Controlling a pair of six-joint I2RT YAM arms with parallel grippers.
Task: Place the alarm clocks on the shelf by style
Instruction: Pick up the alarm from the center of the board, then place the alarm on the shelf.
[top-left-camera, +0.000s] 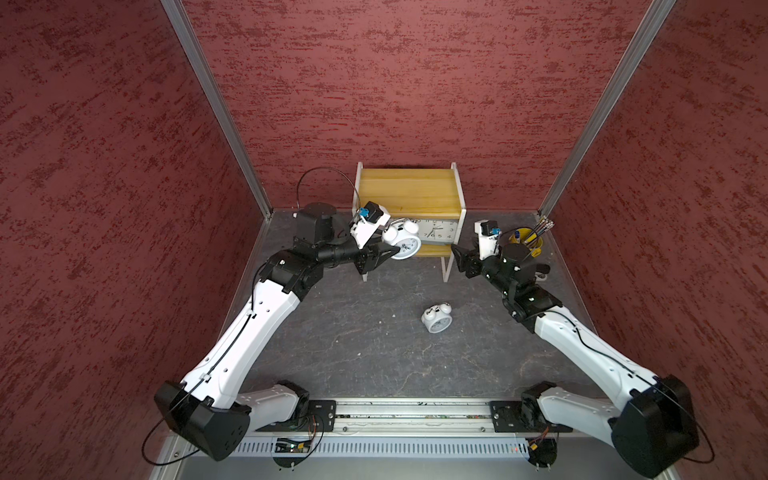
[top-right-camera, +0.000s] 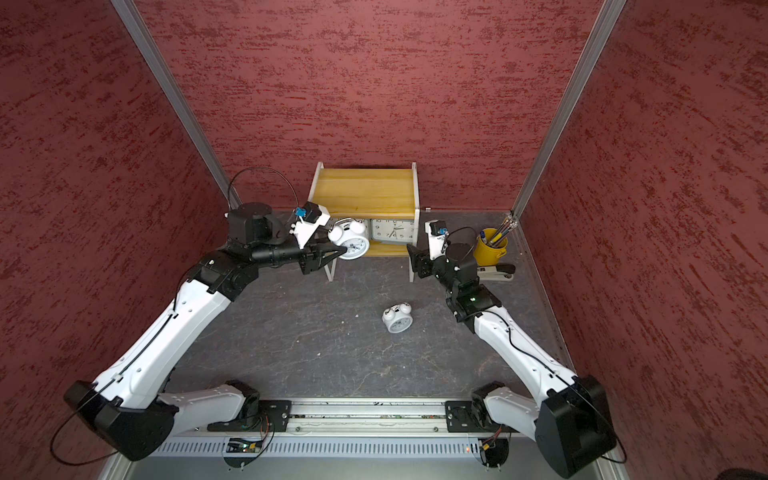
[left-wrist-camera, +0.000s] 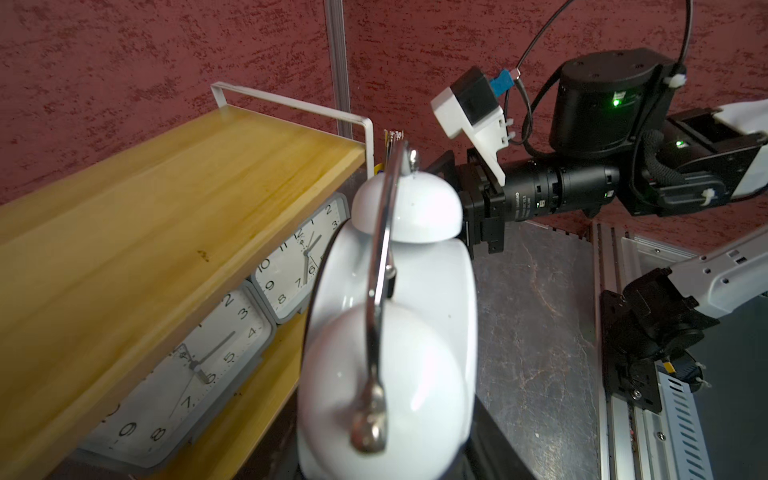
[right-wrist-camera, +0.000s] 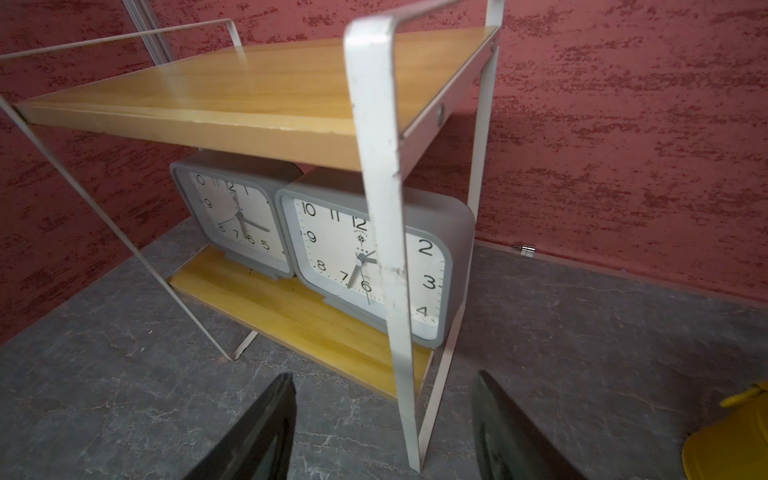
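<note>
The robot's left gripper needs to lift up and outward onto the top board's end nearest its arm (top-left-camera: 385, 197) (left-wrist-camera: 64, 316) and release the white clock there, because grey clocks fill the lower board.
The shelf (top-left-camera: 409, 189) (top-right-camera: 365, 189) stands against the back wall with its top board bare. Two grey alarm clocks (right-wrist-camera: 237, 216) (right-wrist-camera: 365, 266) stand side by side on its lower board (right-wrist-camera: 299, 320). My left gripper (top-left-camera: 395, 249) (top-right-camera: 343, 249) is shut on a white twin-bell clock (top-left-camera: 402, 241) (left-wrist-camera: 390, 311), held off the table at the shelf's left front; the clock hides the fingertips in the left wrist view. A second white twin-bell clock (top-left-camera: 436, 319) (top-right-camera: 397, 319) lies on the table. My right gripper (right-wrist-camera: 382, 415) (top-left-camera: 457, 254) is open and empty, just off the shelf's right front leg (right-wrist-camera: 399, 332).
A yellow pencil cup (top-left-camera: 525, 243) (top-right-camera: 490, 249) and a stapler (top-right-camera: 496, 272) sit at the back right, close behind the right arm. Red walls close in the sides and back. The arms' base rail (top-left-camera: 411, 415) runs along the front edge.
</note>
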